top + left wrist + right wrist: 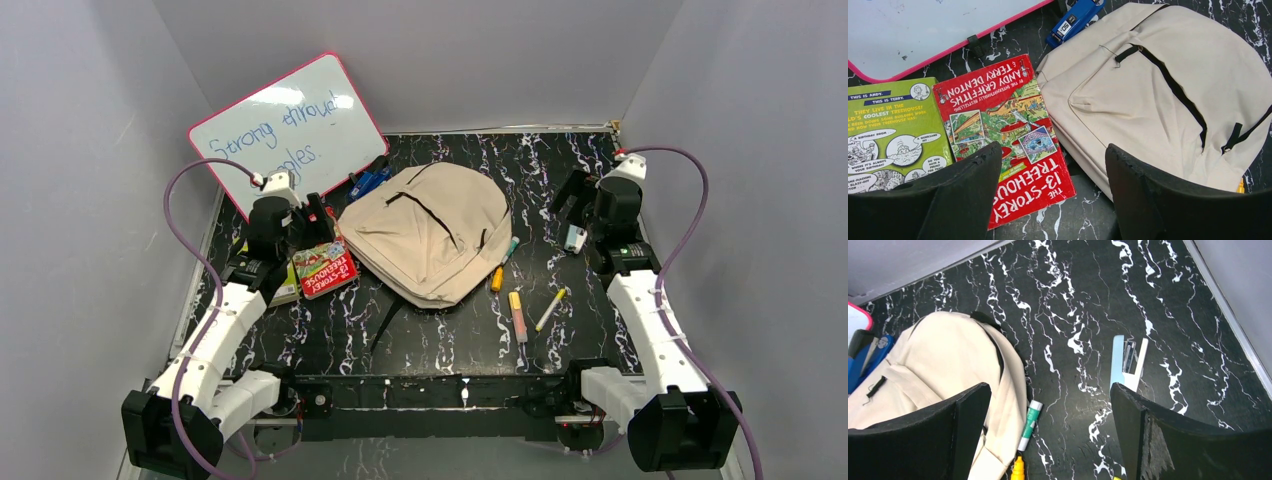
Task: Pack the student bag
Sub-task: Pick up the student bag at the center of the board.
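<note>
My right gripper should go left in the top view and down, then close on the bag's zippered edge point(502, 200) point(999, 358), which faces it across bare table.
The student bag point(430, 235) is a beige backpack lying flat in the middle of the table, with dark zipper lines on top. It fills the right of the left wrist view point(1158, 95) and the left of the right wrist view point(943, 370). My left gripper point(315, 215) is open and empty, hovering over a red book point(1003, 125) just left of the bag point(1052, 150). My right gripper point(572, 205) is open and empty above bare table to the right of the bag point(1049, 387).
A green book point(888, 135) lies beside the red one point(323, 268). A whiteboard point(290, 130) leans at the back left, with a blue stapler point(368, 180) beside it. A green-white marker point(1029, 425), orange marker point(497, 278), highlighter point(518, 315), yellow pen point(550, 310) and light blue stapler point(1128, 362) lie right of the bag.
</note>
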